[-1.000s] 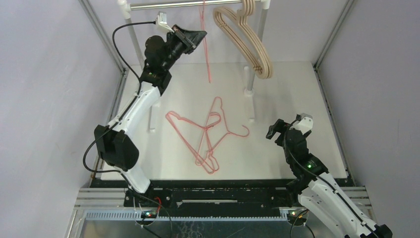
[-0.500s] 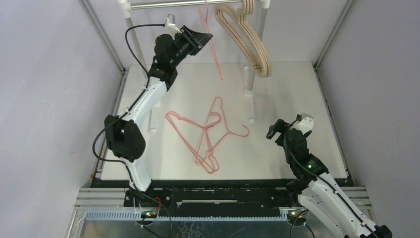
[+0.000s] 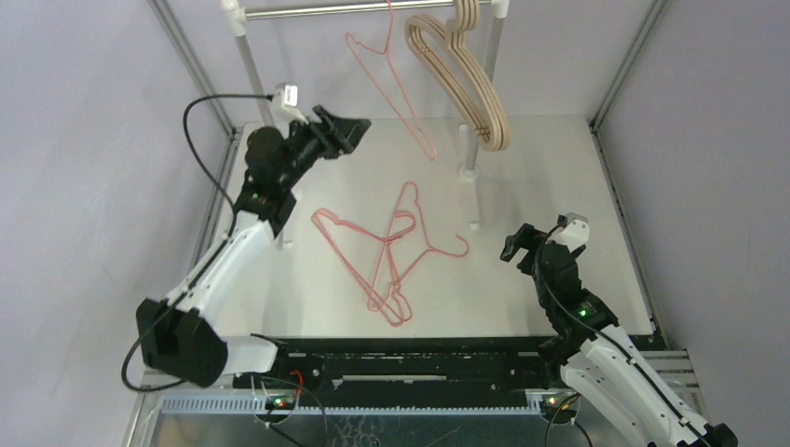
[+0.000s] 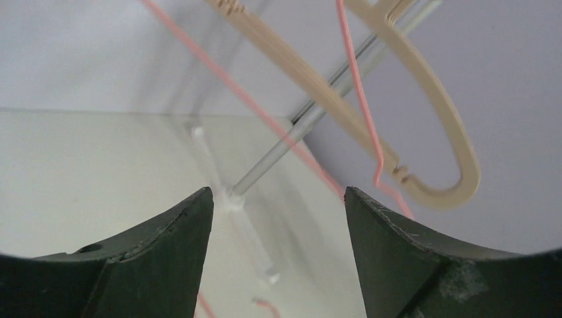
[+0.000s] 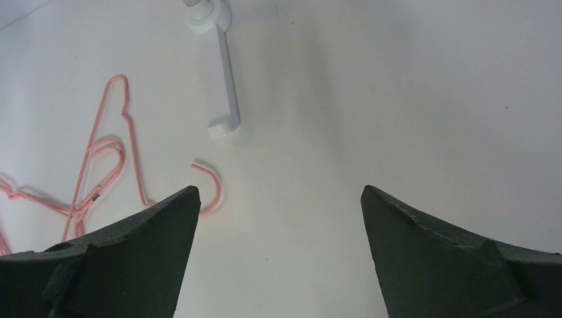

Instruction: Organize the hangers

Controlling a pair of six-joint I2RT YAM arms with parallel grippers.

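My left gripper moves back and down from the rail (image 3: 326, 10) onto the wire arm (image 3: 415, 262) beside the open hook next, since that hook sticks out clear of the tangle.
A thin pink wire hanger (image 3: 391, 84) hangs by its hook from the silver rail (image 3: 326, 10), tilted, free of any gripper. To its right hang several thick beige hangers (image 3: 470, 88). My left gripper (image 3: 352, 130) is down and left of the pink hanger, open, nothing between its fingers. In the left wrist view (image 4: 277, 192) the pink hanger (image 4: 361, 99) and a beige hanger (image 4: 454, 156) hang ahead. A tangle of pink wire hangers (image 3: 382, 251) lies on the table. My right gripper (image 3: 520, 244) stands open, right of the tangle (image 5: 99, 159).
The rail's right post (image 3: 472, 149) and its white foot (image 5: 222, 93) stand between the hanging hangers and my right gripper. The left post (image 3: 251, 79) rises just behind my left arm. Metal frame uprights (image 3: 619, 74) and grey walls close in the white table (image 3: 559, 168).
My left gripper has opened and let go of the pink hanger, which now hangs on the rail. The left arm has drawn back, down and to the left. The right arm is still.
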